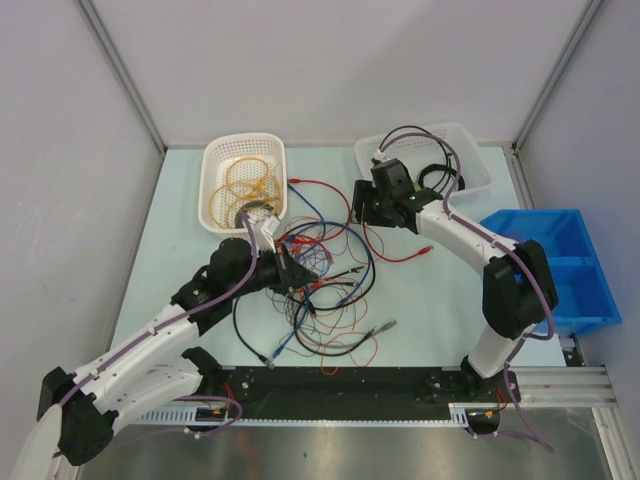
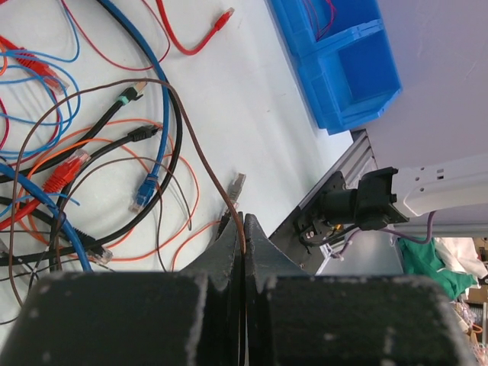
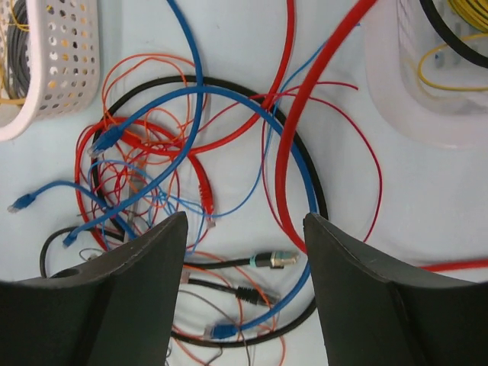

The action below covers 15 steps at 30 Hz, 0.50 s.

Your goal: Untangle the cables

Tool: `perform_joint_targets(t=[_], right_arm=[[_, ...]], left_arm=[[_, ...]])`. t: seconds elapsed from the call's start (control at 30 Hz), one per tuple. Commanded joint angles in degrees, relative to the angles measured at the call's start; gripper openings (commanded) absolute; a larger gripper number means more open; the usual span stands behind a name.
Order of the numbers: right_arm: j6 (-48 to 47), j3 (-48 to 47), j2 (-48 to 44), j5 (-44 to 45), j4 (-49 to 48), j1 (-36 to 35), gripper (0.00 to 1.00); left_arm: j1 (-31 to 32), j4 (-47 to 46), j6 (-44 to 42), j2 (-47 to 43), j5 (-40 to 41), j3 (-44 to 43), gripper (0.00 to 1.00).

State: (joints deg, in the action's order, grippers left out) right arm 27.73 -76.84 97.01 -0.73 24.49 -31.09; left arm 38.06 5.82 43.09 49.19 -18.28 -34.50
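I should next bring my right gripper down slightly and close it on the thick red cable's bend (image 1: pixel 364 230) (image 3: pixel 281 194), which is just below it and already framed between the open fingers.
The cables (image 1: pixel 325 285) lie as a tangled heap of red, blue, orange, brown and black wires on the table's middle. My left gripper (image 1: pixel 293 272) sits at the heap's left side. In the left wrist view it (image 2: pixel 244 229) is shut on a thin brown wire (image 2: pixel 206 164) that arcs away over the heap (image 2: pixel 91 152). My right gripper (image 1: pixel 362 208) hovers at the heap's far right. In the right wrist view it (image 3: pixel 244 229) is open and empty above a thick red cable (image 3: pixel 284 168), blue loops (image 3: pixel 202 76) and a black plug (image 3: pixel 267 260).
A white basket (image 1: pixel 243 150) with yellow-orange cable stands at the back left. A white tray (image 1: pixel 470 160) with black cable is at the back right. A blue bin (image 1: pixel 560 265) sits at the right edge. A black rail (image 1: pixel 400 385) runs along the near edge.
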Motion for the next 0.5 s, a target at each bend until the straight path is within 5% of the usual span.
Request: perform_joint_targets(t=[0.0, 0.17, 0.27, 0.3, 0.33, 0.47], right_arm=[[-0.66, -1.21, 4.23, -1.36, -5.41, 1.03, 0.67], [-0.65, -1.21, 9.77, -2.17, -7.44, 1.56, 0.65], [-0.66, -1.12, 9.17, -1.56, -7.44, 2.00, 0.37], [-0.83, -1.03, 7.77, 0.19, -7.35, 1.56, 0.16], [-1.18, -0.86, 6.01, 0.73, -7.61, 0.34, 0.07], [-2.68, -0.86, -8.54, 11.44, -6.92, -4.76, 0.00]], left_arm=[[-0.27, 0.94, -1.08, 0.29, 0.88, -0.22, 0.00], [-0.27, 0.77, -1.25, 1.79, 0.53, -0.30, 0.00], [-0.27, 0.94, -1.34, 2.40, 0.71, -0.30, 0.00], [-0.36, 0.94, -1.34, 2.32, 0.71, -0.39, 0.00], [-0.27, 0.86, -1.34, 2.40, 0.79, -0.30, 0.00], [-0.36, -0.02, -0.73, 2.31, 0.79, -0.04, 0.00]])
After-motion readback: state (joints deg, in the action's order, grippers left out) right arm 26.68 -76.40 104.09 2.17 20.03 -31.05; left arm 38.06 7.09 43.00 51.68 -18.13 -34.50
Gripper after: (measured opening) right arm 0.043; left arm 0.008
